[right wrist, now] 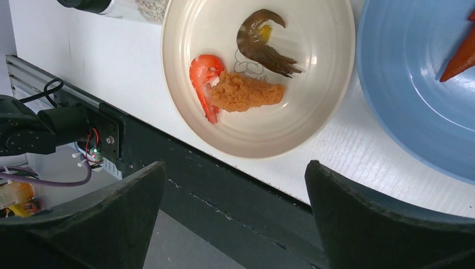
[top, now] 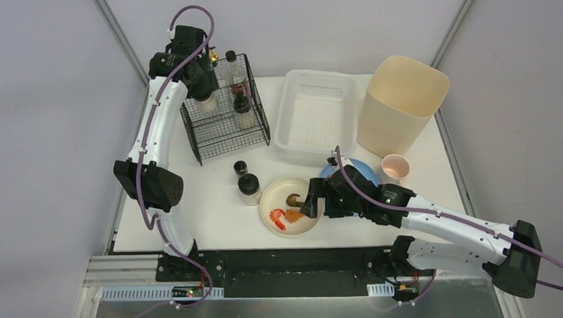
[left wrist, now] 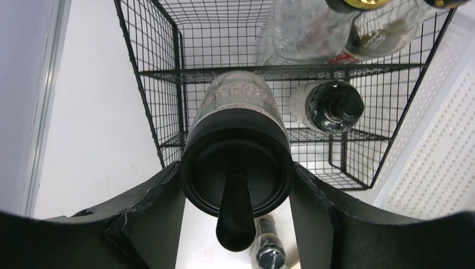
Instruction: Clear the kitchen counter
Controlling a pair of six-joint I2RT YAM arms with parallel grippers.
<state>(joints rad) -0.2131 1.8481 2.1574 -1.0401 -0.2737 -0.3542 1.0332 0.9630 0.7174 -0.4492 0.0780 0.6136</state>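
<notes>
My left gripper lowers the clear jar into the rack's empty spot [top: 217, 121] [left wrist: 284, 105] beside the black-capped bottle next and releases it, as that spot lies below the gripper.
My left gripper [top: 204, 89] is up at the back left, over the black wire rack [top: 224, 136]. It is shut on a clear jar with a black flip lid [left wrist: 238, 162], held between both fingers above the rack's [left wrist: 162, 73] compartments. My right gripper [right wrist: 235, 171] hangs open and holds nothing over the right rim of a cream plate [right wrist: 313, 106]. That plate carries a red shrimp [right wrist: 203, 73], a fried piece [right wrist: 243, 92] and a brown piece [right wrist: 260, 42]. Two small black-capped jars [top: 249, 189] stand on the counter left of the plate [top: 273, 191].
The rack holds a black-capped bottle [left wrist: 333, 106] and a glass bottle [left wrist: 313, 28]. A white slotted basket [top: 316, 118], a beige bin [top: 402, 103], a pink cup [top: 395, 168] and a blue plate [right wrist: 409, 84] with an orange-red piece [right wrist: 462, 53] sit to the right.
</notes>
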